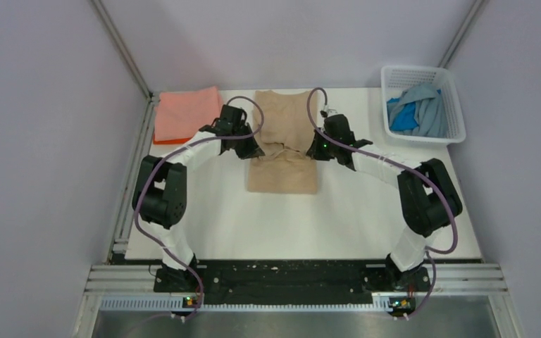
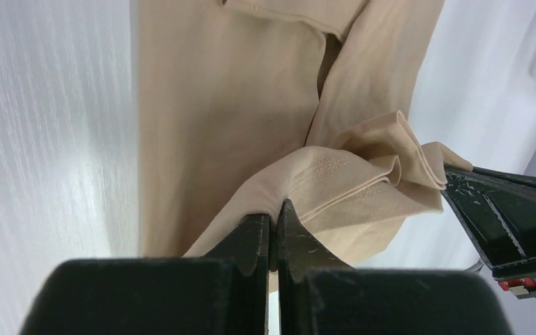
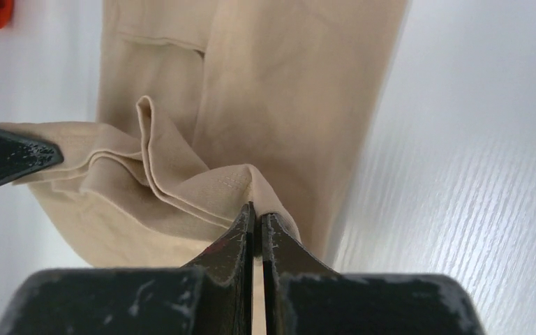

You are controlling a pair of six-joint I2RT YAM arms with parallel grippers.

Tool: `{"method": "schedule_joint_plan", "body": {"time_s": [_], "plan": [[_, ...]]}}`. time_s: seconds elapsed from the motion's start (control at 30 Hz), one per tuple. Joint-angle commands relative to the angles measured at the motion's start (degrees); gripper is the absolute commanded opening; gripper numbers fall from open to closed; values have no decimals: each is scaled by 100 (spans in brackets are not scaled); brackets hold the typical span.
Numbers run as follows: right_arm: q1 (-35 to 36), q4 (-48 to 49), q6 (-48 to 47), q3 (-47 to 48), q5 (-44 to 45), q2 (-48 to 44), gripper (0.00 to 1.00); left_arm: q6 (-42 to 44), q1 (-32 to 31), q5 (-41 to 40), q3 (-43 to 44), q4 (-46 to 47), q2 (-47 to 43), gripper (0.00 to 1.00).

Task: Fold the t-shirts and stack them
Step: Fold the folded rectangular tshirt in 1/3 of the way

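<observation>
The pinched fold still stands above the flat tan side panel point(image 1: 263, 139) point(image 2: 230, 98), so my left gripper will next move gently outward and down onto that layer and let go of the hem.
A tan t-shirt point(image 1: 282, 123) lies lengthwise in the middle of the white table, narrowed by earlier folds. My left gripper point(image 1: 252, 150) and right gripper point(image 1: 315, 151) pinch its hem from either side, midway along the shirt, lifted above the cloth. In the left wrist view the left gripper point(image 2: 273, 211) is shut on a bunched tan hem point(image 2: 349, 178), with the other arm's finger point(image 2: 509, 209) at the right. The right gripper point(image 3: 255, 213) is likewise shut on the tan fold point(image 3: 181, 188). A folded salmon pink t-shirt point(image 1: 185, 113) rests on an orange one point(image 1: 165, 141) at the back left.
A white lattice basket point(image 1: 452, 95) at the back right holds blue point(image 1: 403, 118) and light blue-grey point(image 1: 430, 109) shirts. Bare white table point(image 1: 289, 225) spreads toward the arm bases. Grey walls and metal rails close in the sides.
</observation>
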Motion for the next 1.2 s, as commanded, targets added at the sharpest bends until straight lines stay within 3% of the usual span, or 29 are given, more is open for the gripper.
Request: {"method": "schedule_joint_plan", "body": {"time_s": [0.0,0.27,0.4,0.43,0.57,0.6,0.63,0.67,0.77,1.0,1.17], "plan": [[-233,390,-180,472,-187,390,0,286,115,-30,500,-59,416,0],[-420,891,-175,732,-188,1107,0,78,241,184,978,258,1171,0],[-515,891,-196,1020,-101,1385,10,-14,411,266,1205,210,1379,8],[-532,840,-230,1113,-96,1432,15,-19,445,235,1244,212,1385,13],[-541,380,-458,1479,34,1422,55,-52,549,131,1379,143,1258,51],[-541,279,-508,1492,79,1346,61,-42,559,165,1380,161,1187,65],[-539,246,-527,1469,130,1236,69,-25,566,195,1380,166,1115,86],[-536,246,-549,1402,167,1105,75,-12,567,212,1368,159,1026,97],[-540,381,-580,951,108,556,98,46,568,144,1184,22,670,99],[-539,1167,-343,-701,-958,-822,99,-1,537,71,-603,259,-629,99],[-442,1941,7,-1375,-2230,-1167,99,-50,417,69,-1794,395,-1375,99]]}}
